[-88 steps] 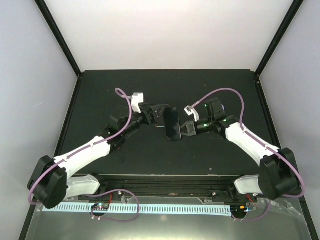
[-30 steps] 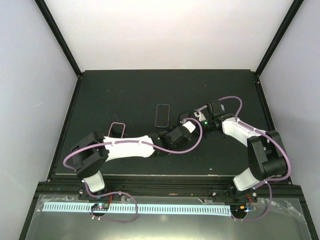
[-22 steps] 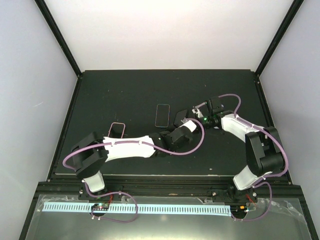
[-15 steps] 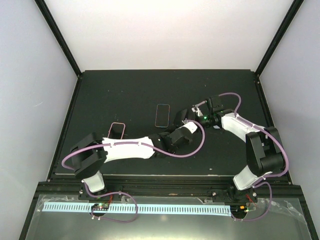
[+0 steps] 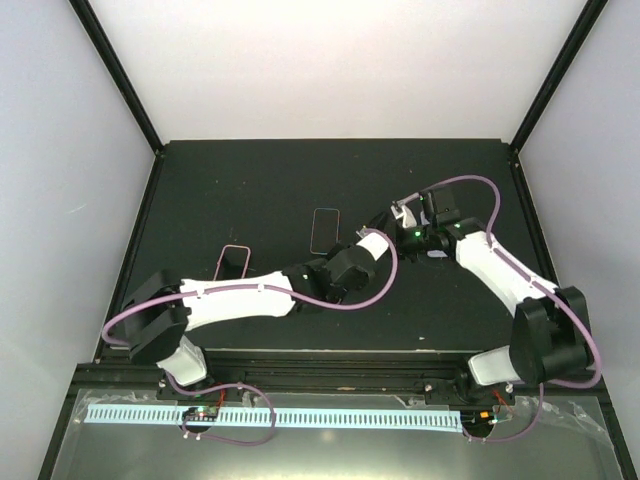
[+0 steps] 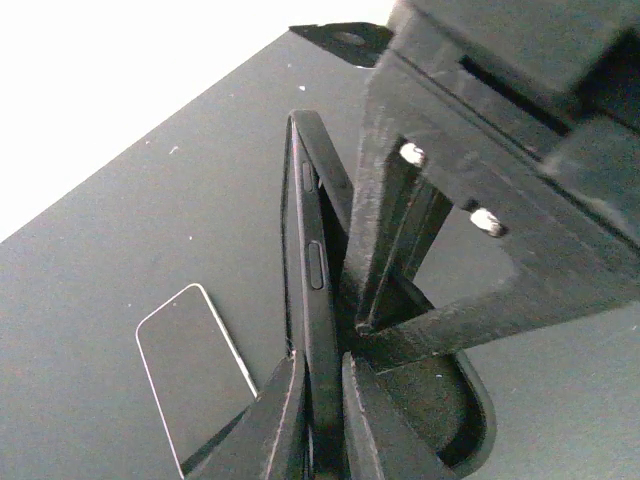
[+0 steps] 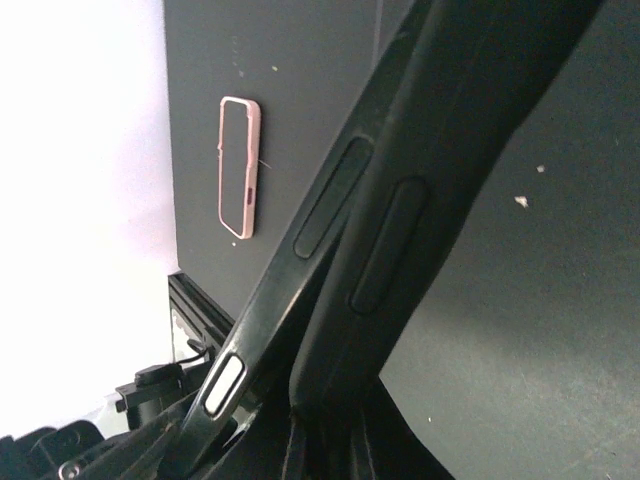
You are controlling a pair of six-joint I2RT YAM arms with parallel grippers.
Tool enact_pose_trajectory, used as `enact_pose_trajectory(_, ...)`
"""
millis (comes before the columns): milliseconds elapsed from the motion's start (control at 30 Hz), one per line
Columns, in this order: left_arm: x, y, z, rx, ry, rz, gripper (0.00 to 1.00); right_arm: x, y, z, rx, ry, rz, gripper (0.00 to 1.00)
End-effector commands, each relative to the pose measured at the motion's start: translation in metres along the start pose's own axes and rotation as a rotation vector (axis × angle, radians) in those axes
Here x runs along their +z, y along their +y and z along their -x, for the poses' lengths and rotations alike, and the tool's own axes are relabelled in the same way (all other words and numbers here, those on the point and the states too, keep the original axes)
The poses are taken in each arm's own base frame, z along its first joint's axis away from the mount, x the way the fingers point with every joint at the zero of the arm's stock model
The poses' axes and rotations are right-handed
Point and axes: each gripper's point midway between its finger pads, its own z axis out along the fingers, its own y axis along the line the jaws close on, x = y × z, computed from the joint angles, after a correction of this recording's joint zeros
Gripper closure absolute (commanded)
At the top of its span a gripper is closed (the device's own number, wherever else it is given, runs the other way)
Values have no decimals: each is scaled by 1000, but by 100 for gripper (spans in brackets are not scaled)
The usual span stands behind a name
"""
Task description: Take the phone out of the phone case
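I should next swing my left gripper to the left in the top view, past the second phone and over the bare mat below the gripper. Then I should lower it and release the black phone.
A black phone (image 6: pixel 318 290) stands on edge above the mat, partly split from its black case (image 6: pixel 328 165). My left gripper (image 6: pixel 321 358) is shut on the phone's lower edge, one finger on each face. In the right wrist view the phone (image 7: pixel 290 290), with a silver switch, leans right. The case (image 7: pixel 420 170), with raised button covers, leans right. My right gripper (image 7: pixel 330 420) is shut on the case's lower end. From above, both grippers meet right of centre, left gripper (image 5: pixel 378 236) against right gripper (image 5: pixel 402 228); the held pieces are mostly hidden there.
A second phone with a silver rim (image 5: pixel 325 230) lies flat on the black mat (image 5: pixel 250 190), just left of the grippers. A pink-rimmed phone (image 5: pixel 233 262) lies further left near the left arm. White walls surround the mat.
My left gripper went from open to shut on the phone's edge and reached further right. The right arm's elbow swung outward while its gripper stayed shut on the case.
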Motion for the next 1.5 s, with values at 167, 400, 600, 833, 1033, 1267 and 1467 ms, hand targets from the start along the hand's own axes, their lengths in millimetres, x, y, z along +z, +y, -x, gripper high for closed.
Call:
enact_pose_trajectory(167, -32, 86, 39, -366, -126, 79, 98, -26, -33, 22, -122, -167, -217, 99)
enact_pose_trajectory(400, -50, 119, 26, -567, -213, 19, 98, -27, -43, 29, -116, -164, -274, 99)
enact_pose_trajectory(600, -59, 141, 1, -648, -231, 6, 98, -31, -44, 31, -140, -181, -287, 99)
enact_pose_trajectory(833, -51, 164, -41, -497, -125, 183, 98, -33, -19, 33, -361, -153, -199, 99)
enact_pose_trajectory(1033, -38, 171, -61, -343, -14, 287, 98, -30, -14, 19, -559, -123, -108, 99)
enact_pose_trajectory(1267, -32, 178, -65, -230, 37, 350, 98, -38, -1, 14, -587, -98, 35, 99)
enact_pose_trajectory(1467, -18, 167, -67, -41, 114, 377, 98, -42, -1, 16, -589, -109, 49, 99)
